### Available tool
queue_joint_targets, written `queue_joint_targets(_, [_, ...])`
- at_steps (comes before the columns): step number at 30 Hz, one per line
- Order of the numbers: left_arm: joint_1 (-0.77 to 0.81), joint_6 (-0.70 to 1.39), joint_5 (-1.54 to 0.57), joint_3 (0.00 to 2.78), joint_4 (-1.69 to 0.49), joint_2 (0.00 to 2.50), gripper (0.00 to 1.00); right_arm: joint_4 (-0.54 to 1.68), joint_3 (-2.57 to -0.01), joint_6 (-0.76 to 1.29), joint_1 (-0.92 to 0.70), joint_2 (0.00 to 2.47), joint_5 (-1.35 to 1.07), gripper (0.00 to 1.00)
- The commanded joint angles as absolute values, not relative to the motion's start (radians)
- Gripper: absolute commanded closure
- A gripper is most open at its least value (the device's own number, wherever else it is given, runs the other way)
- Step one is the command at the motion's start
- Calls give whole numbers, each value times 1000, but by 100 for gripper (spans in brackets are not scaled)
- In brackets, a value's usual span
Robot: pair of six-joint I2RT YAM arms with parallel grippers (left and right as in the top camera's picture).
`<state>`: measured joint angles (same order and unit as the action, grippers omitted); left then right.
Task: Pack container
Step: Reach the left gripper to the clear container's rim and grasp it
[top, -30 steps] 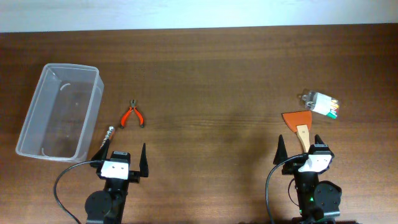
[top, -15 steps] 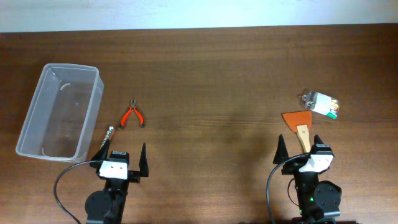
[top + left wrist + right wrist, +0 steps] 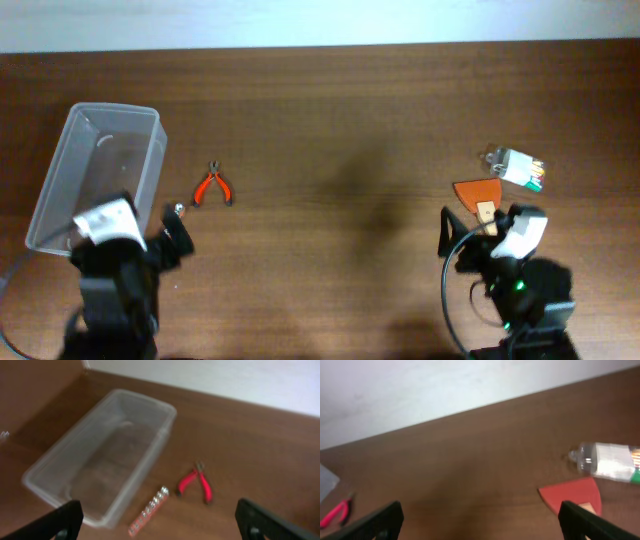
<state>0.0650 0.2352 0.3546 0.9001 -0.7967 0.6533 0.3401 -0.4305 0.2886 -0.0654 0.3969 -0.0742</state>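
The container's near short rim point(image 3: 52, 248) point(image 3: 42, 497) lies below and to the left of my left gripper in the overhead view, so next my left gripper will move there, turning and lowering astride it.
The container point(image 3: 60, 180) is a clear, empty tub at the far left; it also shows in the left wrist view point(image 3: 146, 460). My left gripper point(image 3: 160, 527) is open and empty, raised above the table just near of the container's front right corner, over a strip of metal bits point(image 3: 148, 510). Red-handled pliers point(image 3: 213, 186) lie to the right of the container. My right gripper point(image 3: 483, 228) is open and empty, just near of an orange spatula point(image 3: 476, 191). A small clear packet of coloured sticks point(image 3: 517, 166) lies beyond the spatula.
The table's far edge meets a white wall point(image 3: 445, 385). The strip of bits point(image 3: 178, 209) lies between the container and the pliers. The right wrist view shows the spatula point(image 3: 572, 500), the packet point(image 3: 610, 460) and, far left, the pliers point(image 3: 335, 512).
Both arms have risen from their rest pose. The left arm has swung left towards the container; the right arm has shifted slightly right. No object has moved.
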Motion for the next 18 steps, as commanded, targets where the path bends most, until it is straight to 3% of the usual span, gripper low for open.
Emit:
queue_joint_targets(1, [-41,328,381,1164,-993,883,1,534,-686,240,-72,608,-99,1])
queue_joint_targets(9, [-359,321,-179,1411,-1171,1144,1,1018,-1163,201,-72,1017,-98,1])
queue_joint_targets(13, [-475,322,-141,1409,-1183,1204,1,1177,-1341,187,-72,1166,-98,1])
queue_joint_targets(18, [-593,419,-33,1409,-1184,1304,1,1189,-1398,187,-72,1255,-101,1])
